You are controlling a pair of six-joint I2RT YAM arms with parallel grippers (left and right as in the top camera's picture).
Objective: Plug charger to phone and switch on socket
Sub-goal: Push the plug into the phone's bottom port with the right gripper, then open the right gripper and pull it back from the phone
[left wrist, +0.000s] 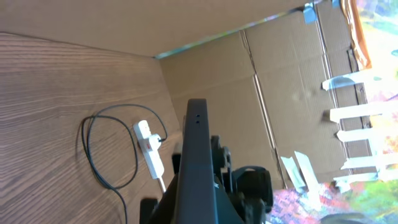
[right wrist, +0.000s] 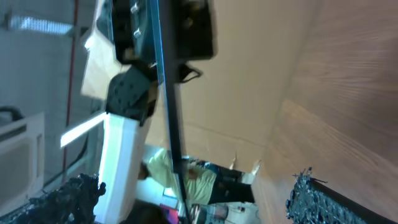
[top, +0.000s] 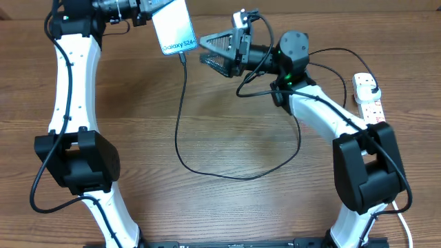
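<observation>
I will lower my left gripper back and to the right in the overhead view to release the phone [top: 172,26], as clear tabletop inside the cable's bend [top: 227,103] lies below it.
My left gripper [top: 142,14] is shut on the phone [top: 172,26], holding it off the table at the top centre, its pale lit screen showing small text at the lower end. The charger's thin black cable [top: 180,131] runs from the phone's lower edge, where its connector tip [top: 183,58] meets it, loops over the table and rises toward the white socket [top: 368,98] at the right. My right gripper [top: 210,51] is open just right of that connector, nothing between its fingers. In the left wrist view the phone [left wrist: 196,155] is a dark edge-on slab just right of the socket [left wrist: 149,149].
Cardboard walls [left wrist: 249,93] stand behind the table. In the right wrist view the phone [right wrist: 166,93] is edge-on, with my rough black fingertips [right wrist: 314,199] wide apart at the bottom corners. The socket's thick white cord [top: 403,224] trails off at the right front.
</observation>
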